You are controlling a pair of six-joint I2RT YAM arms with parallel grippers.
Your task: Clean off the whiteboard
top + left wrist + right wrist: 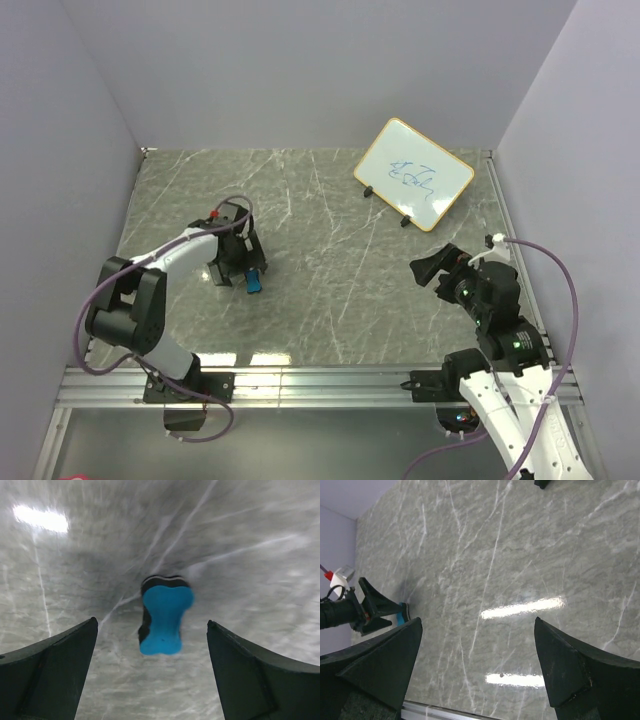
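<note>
Next, my left gripper goes down over the narrow middle of the blue eraser [254, 281] [162, 620] and closes there, since the eraser lies lined up between the gripper's open fingers.
The whiteboard [414, 173], white with a tan-yellow frame, small black feet and blue scribbles, stands at the back right of the table. A small blue eraser [254, 281] lies on the table at the left. My left gripper [240, 272] hovers over it, open; in the left wrist view the eraser [162, 620] lies just beyond the gap between the fingers, untouched. My right gripper [432, 268] is open and empty at the right, in front of the whiteboard and apart from it. One black foot of the board [543, 483] shows at the top of the right wrist view.
The grey marble table top [320, 260] is walled by lavender panels at left, back and right. An aluminium rail [320, 380] runs along the near edge. The left arm's gripper [367, 610] and the eraser [402, 612] show in the right wrist view.
</note>
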